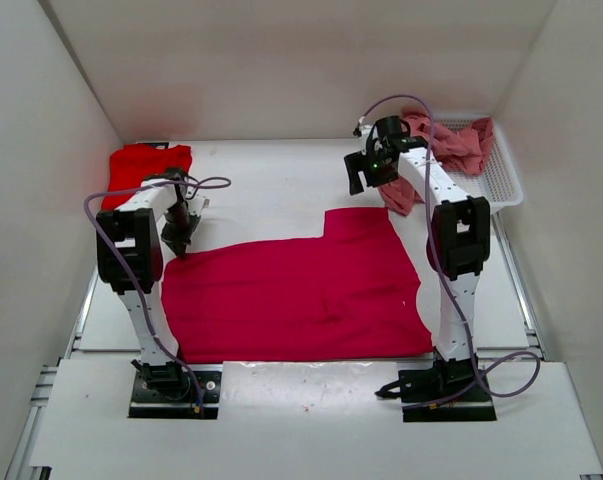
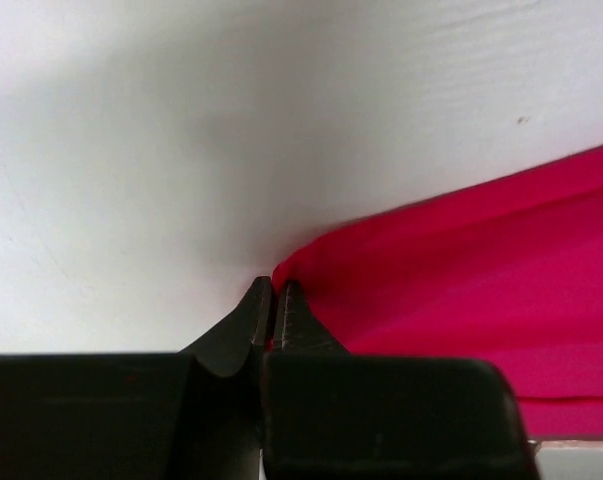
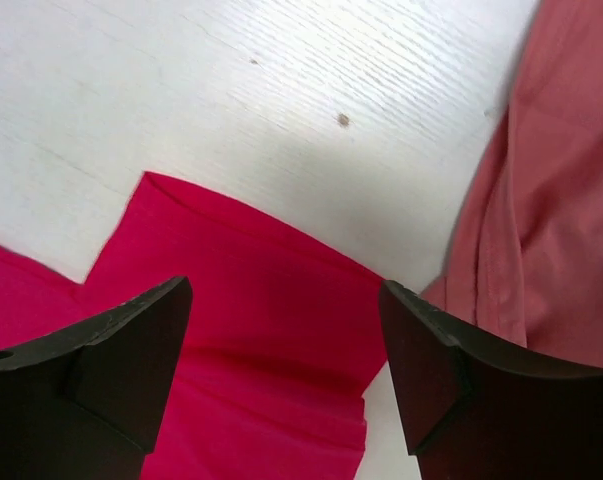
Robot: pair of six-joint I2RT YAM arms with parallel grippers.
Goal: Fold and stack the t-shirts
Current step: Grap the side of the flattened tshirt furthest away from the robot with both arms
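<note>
My left gripper should next draw back over the flat, spread shirt and release its pinched corner well short of the edge nearest my base.
A crimson-magenta t-shirt (image 1: 301, 295) lies spread flat across the middle of the table. My left gripper (image 1: 178, 248) is down at its far left corner, and in the left wrist view that gripper (image 2: 273, 290) is shut, pinching the corner of the cloth (image 2: 481, 270). My right gripper (image 1: 359, 180) hangs open above the shirt's far right sleeve (image 3: 251, 340), with nothing between its jaws (image 3: 286, 285). A bright red t-shirt (image 1: 146, 165) lies folded at the back left. A salmon pink t-shirt (image 1: 451, 145) spills crumpled out of the basket, just right of the right gripper (image 3: 561, 220).
A white mesh basket (image 1: 506, 175) stands at the back right against the wall. White walls close in the table on three sides. Bare white tabletop (image 1: 271, 185) shows between the red shirt and the basket.
</note>
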